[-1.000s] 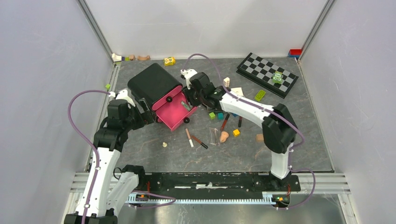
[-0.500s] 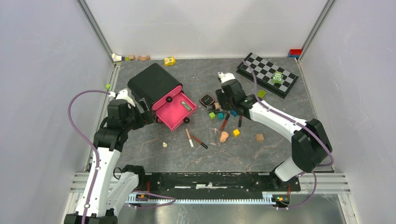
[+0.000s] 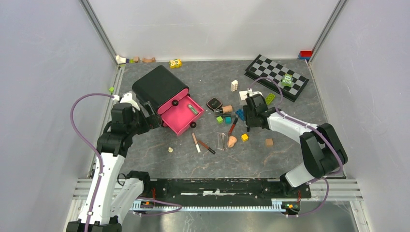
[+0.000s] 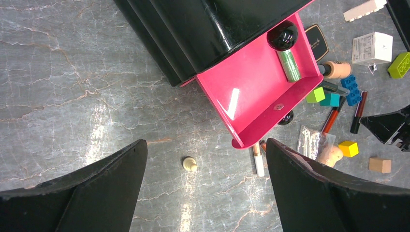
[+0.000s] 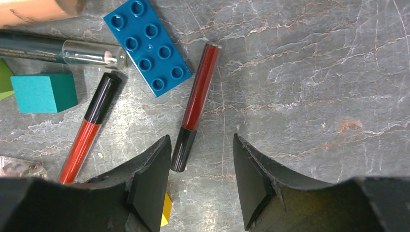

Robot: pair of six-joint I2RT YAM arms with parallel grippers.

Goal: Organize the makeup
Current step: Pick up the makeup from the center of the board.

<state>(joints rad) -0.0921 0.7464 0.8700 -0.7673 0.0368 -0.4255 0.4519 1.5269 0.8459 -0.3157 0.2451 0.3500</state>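
The right gripper lowers over the dark red tube to the seam at the tube's black cap (image 5: 189, 128) next and closes, as that seam lies below its fingers.
A black organiser box (image 3: 158, 86) has its pink drawer (image 3: 178, 118) open, with a green tube (image 3: 195, 108) lying inside. My left gripper (image 3: 151, 120) is open and empty beside the drawer; the left wrist view shows the drawer (image 4: 251, 92) and the tube (image 4: 289, 65). My right gripper (image 5: 201, 140) is open, low over a dark red tube (image 5: 198, 104) whose black cap lies between the jaws, near the left finger. A red tube (image 5: 87, 130), a clear tube (image 5: 63, 50), a black compact (image 3: 214, 104), a peach sponge (image 3: 232, 141) and pencils (image 3: 196, 142) lie around.
A blue brick (image 5: 150, 46), a teal block (image 5: 43, 92) and a yellow block (image 5: 166, 210) crowd the tubes. A chessboard (image 3: 276, 76) lies at the back right. A white cube (image 4: 371, 47), a brown block (image 3: 269, 142), a plastic bag (image 3: 222, 140) and a cream pawn (image 4: 189, 164) are on the floor.
My right gripper has left the pink drawer and moved right and nearer, down over the tubes. The green tube stays in the drawer. The left arm has not moved.
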